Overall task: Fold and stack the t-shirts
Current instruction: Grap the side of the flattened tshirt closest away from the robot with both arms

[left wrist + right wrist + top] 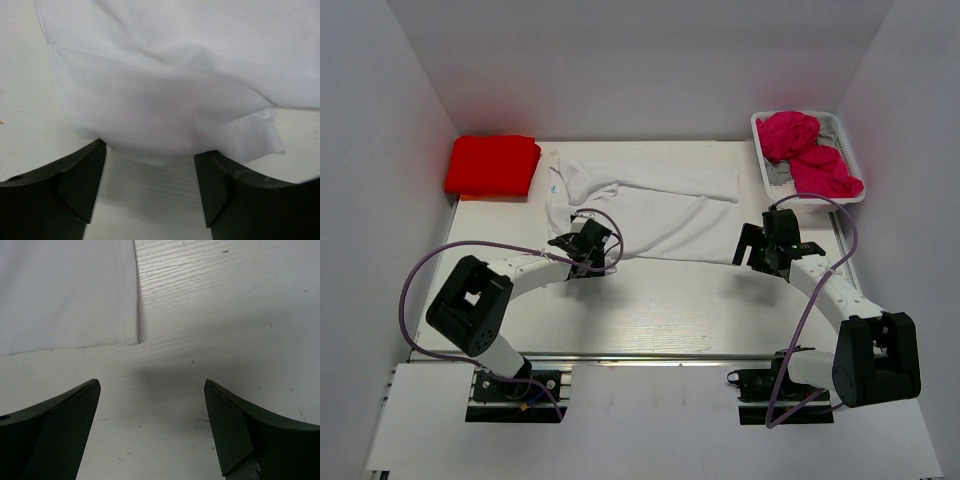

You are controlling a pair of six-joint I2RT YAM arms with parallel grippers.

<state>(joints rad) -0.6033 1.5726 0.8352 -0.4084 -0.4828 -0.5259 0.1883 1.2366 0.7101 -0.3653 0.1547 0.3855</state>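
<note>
My right gripper is above the white t-shirt's near corner [735,262] [132,339], which lies down and to its left in the top view, so it needs to move there next and close.
A white t-shirt [650,205] lies spread and partly folded across the middle of the table, a small neck label at its left end. My left gripper [588,247] is open at the shirt's near left corner; in the left wrist view the cloth [170,100] hangs over the gap between the fingers [75,180] but is not gripped. My right gripper [762,250] is open and empty over bare table just right of the shirt's near right corner [125,335]. A folded red t-shirt [492,165] lies at the far left. Magenta-pink t-shirts [810,152] fill the basket.
A white wire basket [763,175] stands at the far right corner, against the right wall. White walls close the table on the left, back and right. Purple cables loop off both arms.
</note>
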